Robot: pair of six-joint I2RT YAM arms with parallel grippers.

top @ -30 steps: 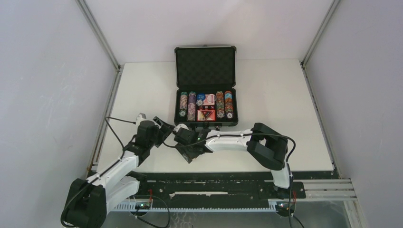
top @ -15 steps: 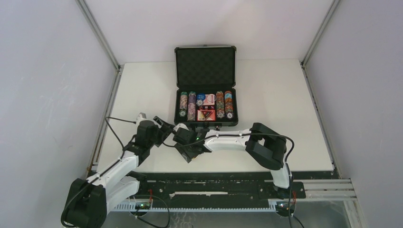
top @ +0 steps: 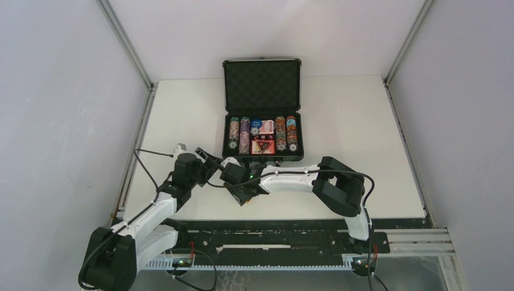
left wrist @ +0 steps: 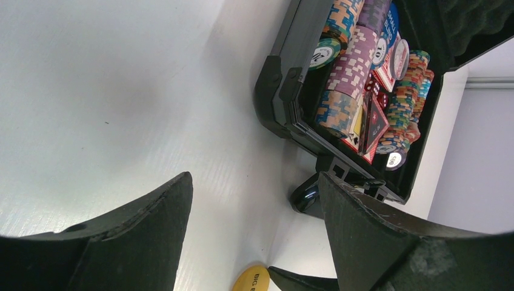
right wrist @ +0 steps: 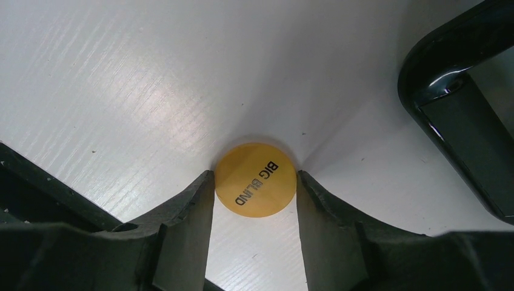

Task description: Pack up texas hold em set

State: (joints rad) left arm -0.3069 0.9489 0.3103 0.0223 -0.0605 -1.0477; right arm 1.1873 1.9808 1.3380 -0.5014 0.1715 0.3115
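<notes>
My right gripper rises next, carries the button outward over the handle and releases it onto the near red card box, since that box lies outward.
The black briefcase (top: 225,136) lies open at the table's middle, lid up, with rows of multicoloured chips (top: 244,134) and red card boxes (top: 264,145) inside. A yellow dealer button marked BIG BLIND (right wrist: 256,179) lies flat on the white table just before the case's handle (right wrist: 448,103). My right gripper (right wrist: 256,176) has a fingertip against each side of the button. My left gripper (left wrist: 254,179) is open and empty, low over the table beside the case's front left corner (left wrist: 282,91). The button's edge (left wrist: 254,280) also shows in the left wrist view. The top view hides all but a sliver of the button.
The two grippers (top: 219,165) sit close together in front of the case. Grey walls with metal corner posts (top: 124,42) enclose the white table (top: 351,133). A black rail (top: 273,233) runs along the near edge.
My right gripper has crept slightly up and left toward the left gripper. The left arm and the case have not visibly moved.
</notes>
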